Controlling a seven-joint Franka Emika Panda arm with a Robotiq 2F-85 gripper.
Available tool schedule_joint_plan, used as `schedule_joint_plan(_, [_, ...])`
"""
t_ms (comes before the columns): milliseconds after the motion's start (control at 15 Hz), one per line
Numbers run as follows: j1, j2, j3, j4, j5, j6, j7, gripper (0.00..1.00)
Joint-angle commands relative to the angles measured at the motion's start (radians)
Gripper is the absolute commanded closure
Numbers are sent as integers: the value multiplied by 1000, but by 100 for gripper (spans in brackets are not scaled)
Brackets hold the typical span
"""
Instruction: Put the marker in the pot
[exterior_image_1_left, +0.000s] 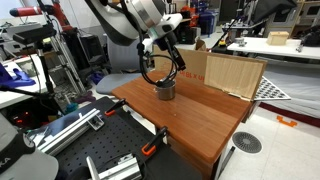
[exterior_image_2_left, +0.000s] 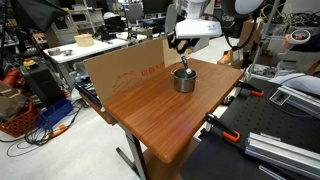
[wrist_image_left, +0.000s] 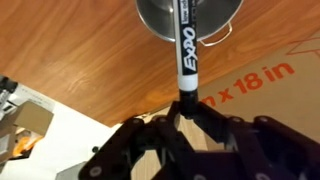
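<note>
The gripper moves down toward the pot's rim next, then releases, since the marker's far end reaches over the pot's opening (exterior_image_1_left: 165, 85).
My gripper (wrist_image_left: 184, 103) is shut on the marker (wrist_image_left: 186, 50), a slim black pen with a white labelled section, holding it by its black end. In the wrist view the marker's far end reaches over the opening of the grey metal pot (wrist_image_left: 158, 22). In both exterior views the pot (exterior_image_1_left: 165, 90) (exterior_image_2_left: 184, 80) stands on the wooden table, with the gripper (exterior_image_1_left: 169, 68) (exterior_image_2_left: 183, 55) just above it. The marker hangs upright over the pot, its tip at or near the rim (exterior_image_2_left: 183, 68).
A brown cardboard sheet (exterior_image_1_left: 232, 75) (exterior_image_2_left: 120, 70) stands along one table edge close behind the pot. The wooden table (exterior_image_1_left: 190, 115) (exterior_image_2_left: 170, 115) has bare surface around the pot. Metal rails and clamps (exterior_image_1_left: 120, 165) lie beside the table.
</note>
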Motion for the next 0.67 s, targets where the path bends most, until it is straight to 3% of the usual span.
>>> schedule_joint_plan(0, [50,40,-57,27,-99,8,112,94])
schedule_joint_plan(600, [135,105,-127,68,-331,1,349,94])
